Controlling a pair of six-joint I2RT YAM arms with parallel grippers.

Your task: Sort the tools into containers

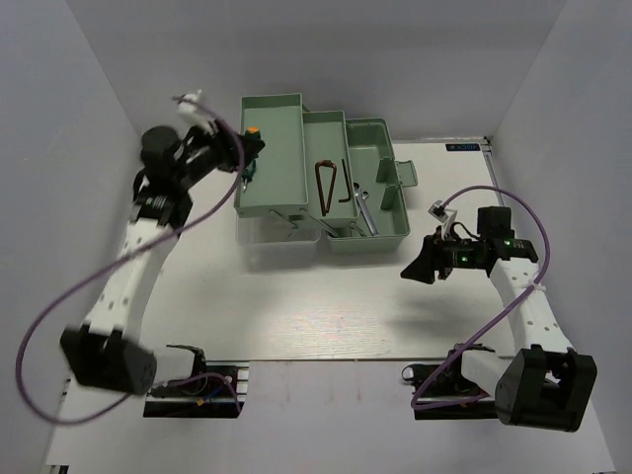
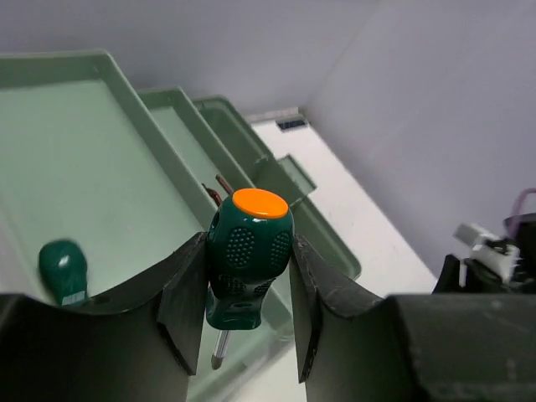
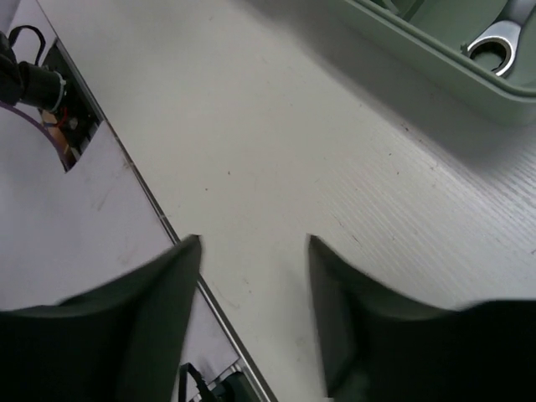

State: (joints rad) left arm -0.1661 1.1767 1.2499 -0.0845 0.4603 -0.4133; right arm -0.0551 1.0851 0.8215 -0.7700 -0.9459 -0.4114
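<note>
My left gripper holds the stubby screwdriver and will move down toward the large tray's bare bottom beside the second green screwdriver to release it, since that second one is already in the large tray.
My left gripper (image 2: 248,255) is shut on a stubby green screwdriver (image 2: 249,251) with an orange cap, held over the toolbox's large left tray (image 2: 109,159). In the top view the left gripper (image 1: 247,158) sits at that tray's (image 1: 276,148) left rim. A second green screwdriver (image 2: 63,270) lies in that tray. Reddish-brown hex keys (image 1: 326,186) lie in the middle tray (image 1: 324,128). Silver wrenches (image 1: 363,209) lie in the right compartment (image 1: 387,229); one ring end (image 3: 494,38) shows in the right wrist view. My right gripper (image 1: 417,269) (image 3: 251,251) is open and empty above the bare table.
Something translucent lies under the toolbox's large left tray, and the toolbox's handle (image 1: 406,176) sticks out to the right. White walls close in the left, back and right sides. The arm bases (image 1: 193,390) stand at the table's near edge (image 3: 159,218).
</note>
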